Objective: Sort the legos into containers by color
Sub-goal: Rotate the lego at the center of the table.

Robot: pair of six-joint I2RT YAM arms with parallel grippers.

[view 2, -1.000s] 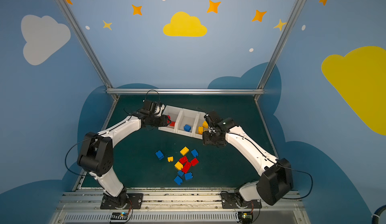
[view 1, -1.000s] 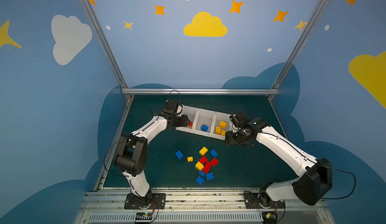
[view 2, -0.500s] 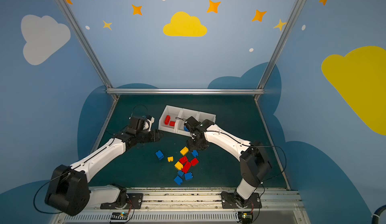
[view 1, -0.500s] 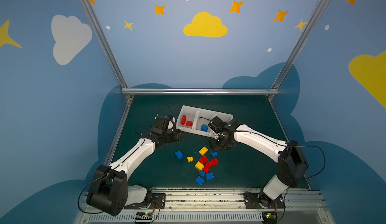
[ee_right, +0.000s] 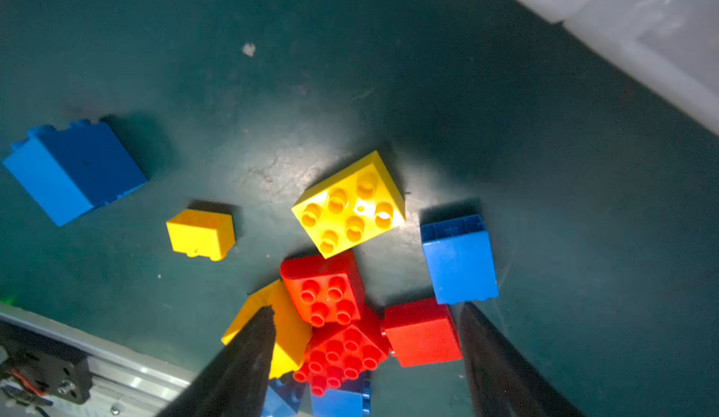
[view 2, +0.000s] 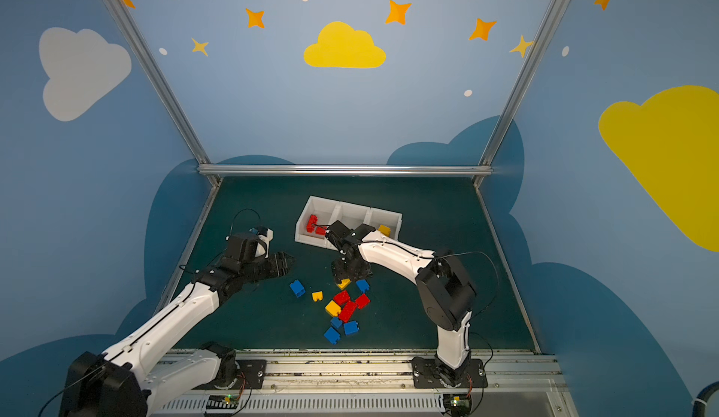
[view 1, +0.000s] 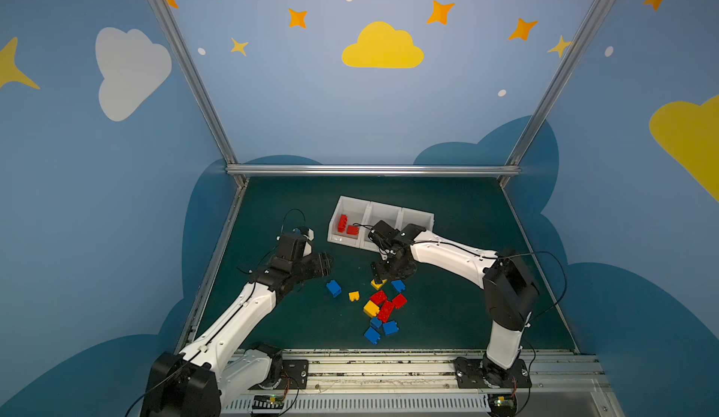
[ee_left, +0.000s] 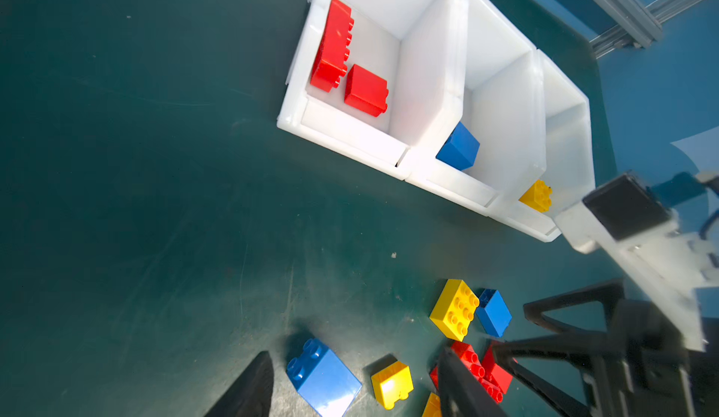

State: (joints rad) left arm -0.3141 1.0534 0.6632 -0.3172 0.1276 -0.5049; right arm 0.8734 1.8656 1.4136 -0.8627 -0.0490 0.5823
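Note:
I need to move my right gripper down onto the studded yellow lego [view 1: 379, 284] [ee_right: 350, 204] at the pile's far edge, fingers astride it, since bare mat lies open at both its ends.
A white three-compartment container [view 1: 381, 206] stands at the back of the green mat. Two red bricks [ee_left: 332, 45] lie in one end compartment, a blue brick [ee_left: 459, 146] in the middle one and three yellow bricks [ee_left: 537, 195] in the other end. Several loose red, yellow and blue legos [view 1: 383, 310] lie in a pile near the front. My left gripper [view 1: 323, 265] hangs open and empty left of the pile, with a lone blue brick [ee_left: 323, 376] showing between its fingers. My right gripper [ee_right: 367, 310] is open above the pile's red bricks [ee_right: 323, 286].
A small yellow brick [view 1: 353, 295] lies apart between the lone blue brick [view 1: 333, 288] and the pile. The right arm's forearm [view 1: 447, 251] crosses in front of the container. A metal rail [view 1: 389, 356] runs along the mat's front edge.
Both arms have left the container and come forward, the right one over the pile and the left one beside it. Both grippers have opened wider.

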